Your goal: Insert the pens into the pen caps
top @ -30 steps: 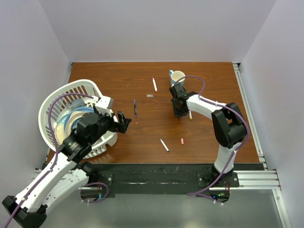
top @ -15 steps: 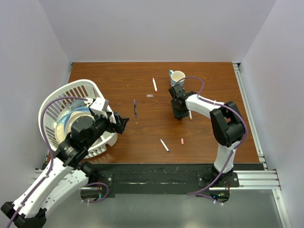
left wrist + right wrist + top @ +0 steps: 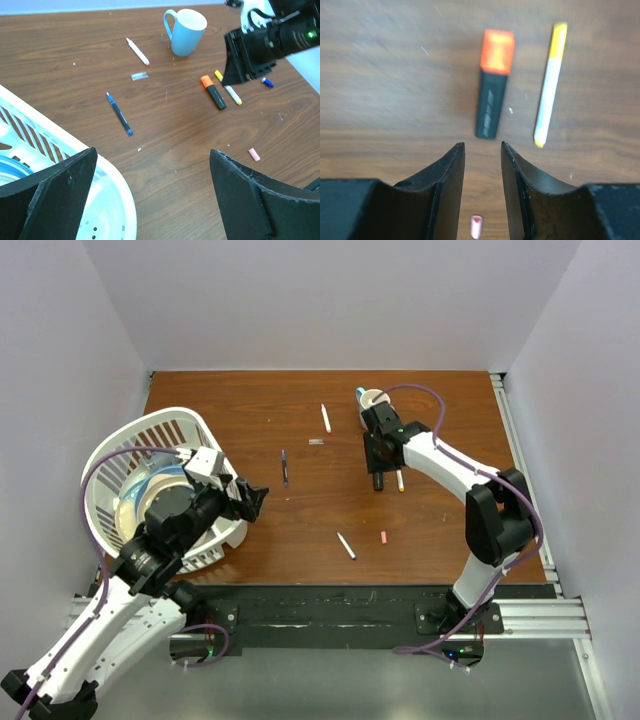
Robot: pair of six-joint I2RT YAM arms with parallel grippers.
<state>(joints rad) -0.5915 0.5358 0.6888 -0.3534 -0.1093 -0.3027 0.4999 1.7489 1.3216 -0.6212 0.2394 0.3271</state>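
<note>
My right gripper moves outward from the highlighter to the white pen beside the mug next, then down onto its near end (image 3: pixel 328 427), as the narrow tip points away.
A black highlighter (image 3: pixel 492 85) with an orange end lies flat on the table just beyond my right gripper (image 3: pixel 482 145). That gripper is open with nothing between its fingers. Beside the highlighter lies a white pen (image 3: pixel 549 85) with a yellow end. A pink cap (image 3: pixel 476 226) lies well in front of the gripper. In the top view the right gripper (image 3: pixel 377 465) hangs over the highlighter (image 3: pixel 379 481), near the mug. A blue pen (image 3: pixel 119 114), a white pen (image 3: pixel 137 51) and a blue cap (image 3: pixel 268 82) lie apart on the wood. My left gripper (image 3: pixel 153 151) is wide open and holds nothing, by the basket.
A light blue mug (image 3: pixel 186 32) stands at the back, close behind the right gripper. A white basket (image 3: pixel 110 455) holding a blue dish fills the left side. Another white pen (image 3: pixel 345 546) lies near the front, and a small grey piece (image 3: pixel 139 76) near the middle.
My right gripper has opened wider and risen, leaving the highlighter on the table. The left arm has shifted slightly, still open.
</note>
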